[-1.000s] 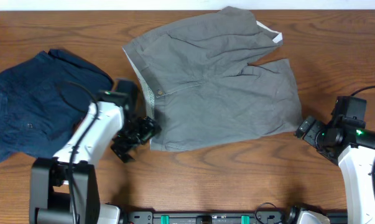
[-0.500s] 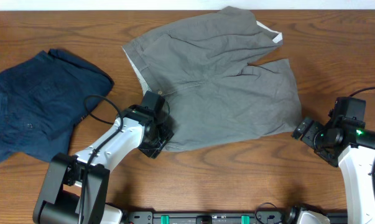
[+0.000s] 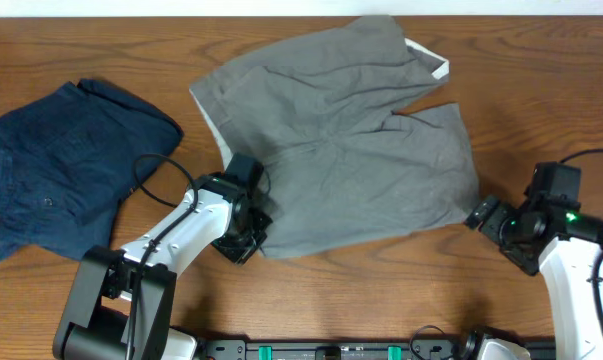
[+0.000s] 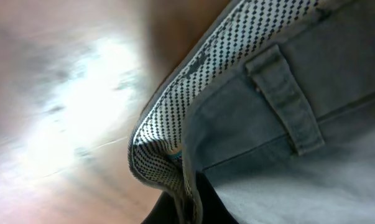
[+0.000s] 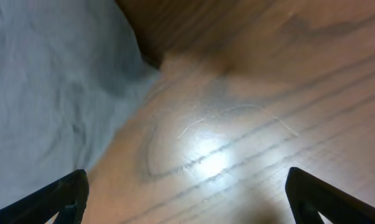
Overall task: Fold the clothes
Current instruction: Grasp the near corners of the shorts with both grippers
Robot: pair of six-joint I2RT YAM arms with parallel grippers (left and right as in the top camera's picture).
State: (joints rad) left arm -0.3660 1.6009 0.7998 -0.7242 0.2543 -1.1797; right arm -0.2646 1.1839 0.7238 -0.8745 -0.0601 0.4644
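I need to move my right gripper sideways and down next, onto the shorts hem's near corner (image 3: 465,212) (image 5: 143,77), because that corner is below it and to its left in the overhead view.
The olive-grey shorts (image 3: 351,140) lie spread flat across the middle of the table, waistband to the left. My left gripper (image 3: 251,238) is shut on the shorts' lower-left waistband corner. In the left wrist view the dotted waistband lining (image 4: 193,118) runs down into my closed left gripper (image 4: 186,214), with a belt loop (image 4: 287,99) beside it. My right gripper (image 3: 479,213) stands open just off the shorts' lower-right hem corner. In the right wrist view my right gripper (image 5: 187,199) has only bare wood between its fingers, and the shorts' hem (image 5: 50,81) lies at the upper left.
A dark navy garment (image 3: 61,165) lies crumpled at the table's left side, apart from the shorts. Wooden table (image 3: 381,290) shows along the front edge between the two arms. The left arm's cable loops above its forearm (image 3: 156,175).
My left gripper swung right from beside the navy garment to the shorts' waistband corner and closed on it. The shorts' left edge shifted slightly. My right gripper crept a little toward the hem, still open.
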